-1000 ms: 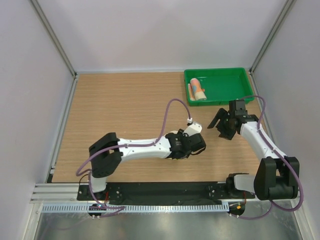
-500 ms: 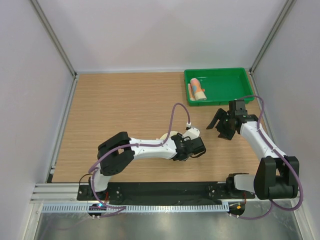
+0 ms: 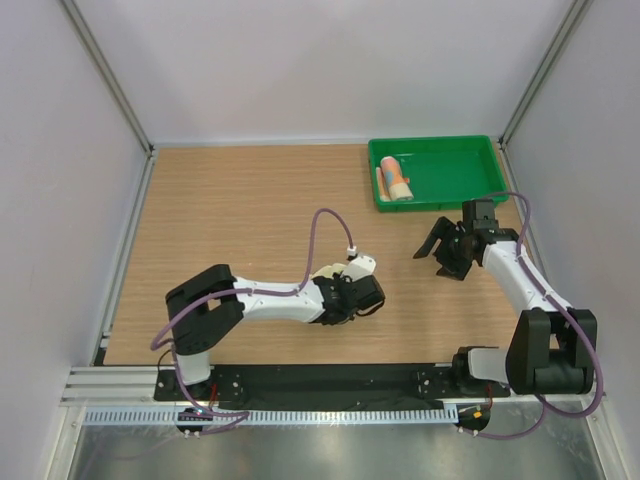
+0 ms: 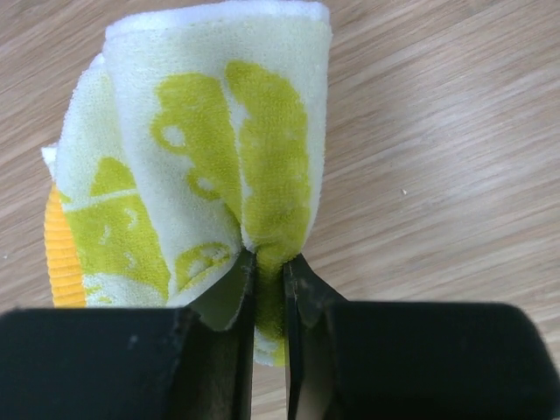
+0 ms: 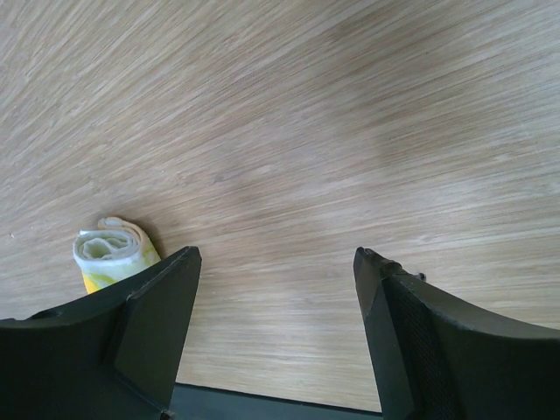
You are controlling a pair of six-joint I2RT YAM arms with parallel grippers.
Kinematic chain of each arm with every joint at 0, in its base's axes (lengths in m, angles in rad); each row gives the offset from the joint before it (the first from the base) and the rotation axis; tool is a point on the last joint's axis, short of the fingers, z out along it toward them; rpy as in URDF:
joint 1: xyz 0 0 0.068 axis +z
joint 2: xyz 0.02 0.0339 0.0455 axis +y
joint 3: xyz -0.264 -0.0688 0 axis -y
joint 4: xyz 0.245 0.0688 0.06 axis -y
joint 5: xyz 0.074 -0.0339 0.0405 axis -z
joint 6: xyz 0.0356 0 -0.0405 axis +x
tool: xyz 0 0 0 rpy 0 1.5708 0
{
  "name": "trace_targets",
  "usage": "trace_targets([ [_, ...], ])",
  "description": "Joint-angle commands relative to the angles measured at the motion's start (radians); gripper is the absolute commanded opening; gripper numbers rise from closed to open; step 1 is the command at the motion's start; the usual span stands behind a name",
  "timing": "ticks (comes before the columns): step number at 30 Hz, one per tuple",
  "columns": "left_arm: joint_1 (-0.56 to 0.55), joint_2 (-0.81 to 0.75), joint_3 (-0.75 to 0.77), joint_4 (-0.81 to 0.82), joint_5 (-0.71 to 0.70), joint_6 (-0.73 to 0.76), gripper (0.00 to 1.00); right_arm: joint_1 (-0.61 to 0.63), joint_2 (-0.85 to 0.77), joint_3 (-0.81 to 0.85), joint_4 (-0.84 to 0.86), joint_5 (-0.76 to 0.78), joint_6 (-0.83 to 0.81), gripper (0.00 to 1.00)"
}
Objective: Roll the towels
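The yellow towel (image 3: 326, 272) will be released next on the bare wood to the left of my left gripper in the top view, once the gripper tilts and shifts there, since that wood has room.
The yellow towel (image 4: 219, 149), with a white-green pattern and an orange edge, is a short roll on the wood table. My left gripper (image 4: 267, 262) is shut on its near edge. In the top view the left gripper (image 3: 342, 292) is at the table's front middle, and the yellow towel (image 3: 326, 272) shows as a pale bit beside it. The roll's end also shows in the right wrist view (image 5: 114, 254). My right gripper (image 5: 276, 262) is open and empty above bare wood, to the right (image 3: 440, 255). The light blue and orange-pink towel (image 3: 397, 178) lies rolled in the tray.
The green tray (image 3: 455, 170) stands at the back right of the table, just beyond my right gripper. Grey walls and metal posts enclose the table on three sides. A purple cable loops above the left arm (image 3: 320, 235).
My left gripper has moved to the left, drawing back from the right gripper, with the yellow towel in it. The right arm has barely moved.
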Motion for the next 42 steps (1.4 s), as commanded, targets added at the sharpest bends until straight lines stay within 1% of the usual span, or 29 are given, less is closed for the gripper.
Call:
trace_targets([
  [1, 0.029, -0.072, -0.091, 0.09, 0.157, 0.026, 0.01, -0.014, 0.006, 0.036, 0.004, -0.031, -0.014, 0.79],
  [3, 0.055, -0.116, -0.149, 0.15, 0.244, 0.015, 0.0, -0.021, 0.011, 0.036, 0.003, -0.04, -0.009, 0.79],
  [5, 0.093, -0.189, -0.195, 0.225, 0.295, -0.011, 0.0, -0.024, 0.012, 0.034, -0.007, -0.028, -0.017, 0.79],
  [6, 0.11, -0.22, -0.252, 0.252, 0.323, -0.044, 0.0, -0.027, 0.012, 0.037, -0.013, -0.016, -0.021, 0.79],
  [7, 0.136, -0.246, -0.283, 0.326, 0.405, -0.068, 0.0, -0.027, 0.014, 0.038, -0.019, -0.005, -0.024, 0.79],
  [8, 0.162, -0.298, -0.31, 0.359, 0.445, -0.089, 0.0, -0.028, 0.012, 0.036, -0.025, 0.004, -0.032, 0.79],
  [9, 0.217, -0.323, -0.344, 0.396, 0.481, -0.109, 0.0, -0.03, 0.011, 0.034, -0.033, 0.027, -0.034, 0.79],
  [10, 0.245, -0.341, -0.402, 0.425, 0.526, -0.153, 0.0, -0.031, 0.009, 0.031, -0.034, 0.032, -0.037, 0.79],
  [11, 0.269, -0.375, -0.437, 0.506, 0.613, -0.173, 0.0, -0.033, 0.008, 0.027, -0.036, 0.035, -0.037, 0.79],
  [12, 0.326, -0.387, -0.467, 0.544, 0.655, -0.198, 0.0, -0.034, 0.008, 0.024, -0.033, 0.035, -0.037, 0.79],
  [13, 0.349, -0.398, -0.528, 0.58, 0.689, -0.239, 0.0, -0.036, 0.009, 0.021, -0.031, 0.032, -0.034, 0.79],
  [14, 0.374, -0.409, -0.556, 0.665, 0.753, -0.262, 0.0, -0.036, 0.011, 0.016, -0.03, 0.029, -0.032, 0.79],
  [16, 0.433, -0.423, -0.606, 0.733, 0.801, -0.322, 0.0, -0.036, 0.014, 0.011, -0.022, 0.024, -0.027, 0.79],
  [17, 0.45, -0.426, -0.654, 0.82, 0.862, -0.344, 0.0, -0.036, 0.015, 0.01, -0.022, 0.024, -0.026, 0.79],
  [19, 0.504, -0.42, -0.709, 0.934, 0.918, -0.394, 0.0, -0.036, 0.017, 0.008, -0.019, 0.023, -0.024, 0.79],
  [20, 0.519, -0.413, -0.767, 1.0, 0.967, -0.443, 0.0, -0.037, 0.018, 0.01, -0.014, 0.023, -0.024, 0.79],
  [21, 0.536, -0.409, -0.79, 1.143, 0.99, -0.472, 0.0, -0.037, 0.017, 0.011, -0.014, 0.023, -0.024, 0.79],
  [24, 0.579, -0.38, -0.861, 1.308, 1.042, -0.554, 0.0, -0.037, 0.02, 0.011, -0.01, 0.011, -0.021, 0.79],
  [25, 0.585, -0.363, -0.875, 1.38, 1.047, -0.569, 0.0, -0.037, 0.014, 0.002, 0.002, -0.009, -0.018, 0.79],
  [28, 0.595, -0.343, -0.935, 1.501, 1.035, -0.623, 0.0, -0.037, -0.009, -0.037, 0.114, -0.201, -0.003, 0.78],
  [29, 0.596, -0.341, -0.95, 1.522, 1.021, -0.637, 0.0, -0.036, -0.027, -0.073, 0.198, -0.315, 0.023, 0.78],
  [30, 0.598, -0.343, -0.97, 1.54, 1.01, -0.661, 0.0, -0.031, -0.035, -0.087, 0.231, -0.351, 0.034, 0.78],
  [31, 0.599, -0.346, -1.002, 1.551, 0.98, -0.671, 0.0, -0.013, -0.046, -0.096, 0.249, -0.368, 0.043, 0.78],
  [33, 0.601, -0.352, -1.025, 1.539, 0.967, -0.678, 0.0, 0.009, -0.064, -0.096, 0.262, -0.358, 0.039, 0.78],
  [34, 0.601, -0.354, -1.042, 1.531, 0.955, -0.678, 0.0, 0.053, -0.067, -0.094, 0.263, -0.356, 0.035, 0.78],
  [36, 0.601, -0.351, -1.062, 1.505, 0.932, -0.684, 0.0, 0.081, -0.066, -0.099, 0.292, -0.367, 0.048, 0.78],
  [39, 0.601, -0.35, -1.099, 1.468, 0.897, -0.686, 0.0, 0.189, -0.051, -0.101, 0.338, -0.338, 0.069, 0.78],
  [40, 0.601, -0.352, -1.116, 1.465, 0.887, -0.686, 0.0, 0.244, -0.043, -0.097, 0.357, -0.326, 0.077, 0.78],
  [42, 0.601, -0.358, -1.128, 1.451, 0.862, -0.694, 0.0, 0.292, -0.032, -0.097, 0.387, -0.307, 0.094, 0.78],
])
